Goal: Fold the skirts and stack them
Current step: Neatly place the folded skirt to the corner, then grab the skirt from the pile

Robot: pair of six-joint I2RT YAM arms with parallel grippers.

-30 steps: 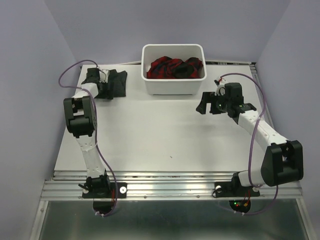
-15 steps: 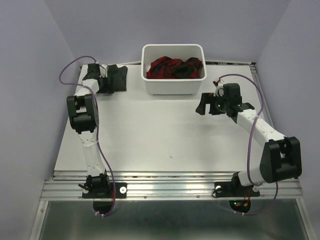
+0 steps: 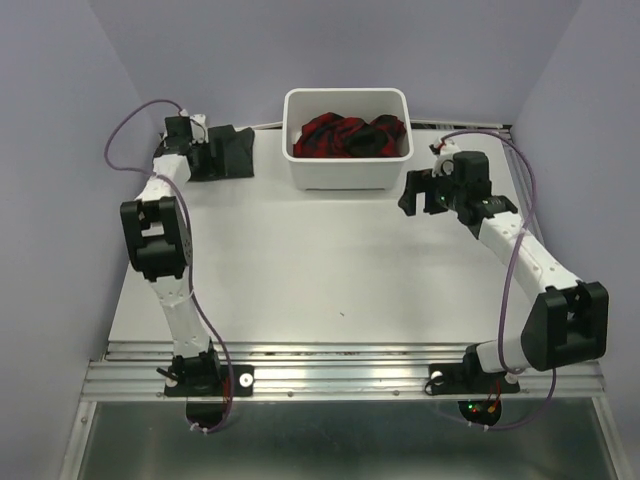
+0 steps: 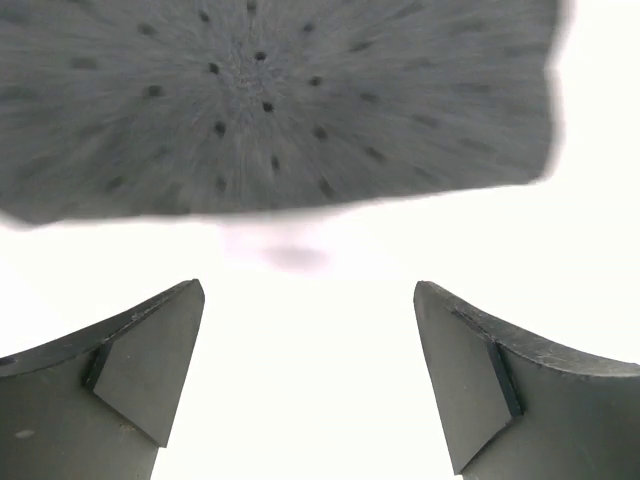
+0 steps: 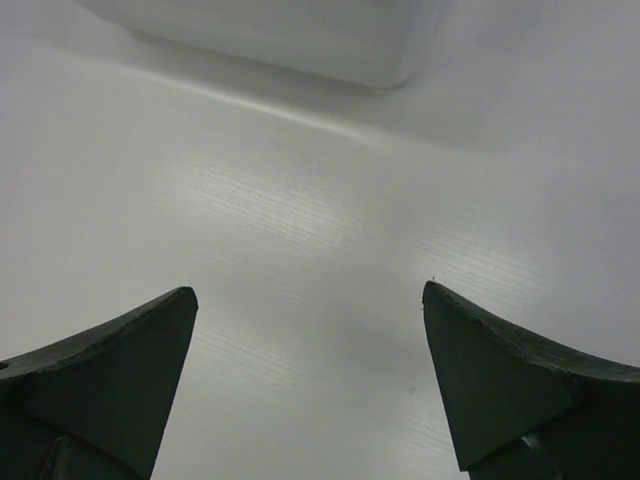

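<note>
My right gripper should next go outward over the tub's rim and down onto the plaid skirt's dark bunched edge [image 3: 378,136], because that is outward of it inside the tub.
The charcoal grey dotted skirt [image 3: 228,152] lies folded at the table's far left; in the left wrist view it [image 4: 270,100] fills the top. My left gripper [image 3: 200,158] is open and empty at the skirt's front edge, its gap [image 4: 308,300] over bare table just short of the cloth. The red-and-navy plaid skirt [image 3: 348,136] lies crumpled in the white tub [image 3: 345,174]. My right gripper [image 3: 412,193] is open and empty above the table right of the tub; the wrist view shows the gap [image 5: 310,300] over bare table.
The tub's corner [image 5: 300,40] shows at the top of the right wrist view. Purple cables loop off both arms. The table's metal rail [image 3: 340,350] runs along the near edge, and lilac walls close in on three sides.
My left gripper has risen at the grey skirt, which now lies a little farther back. My right gripper has moved toward the tub's right side.
</note>
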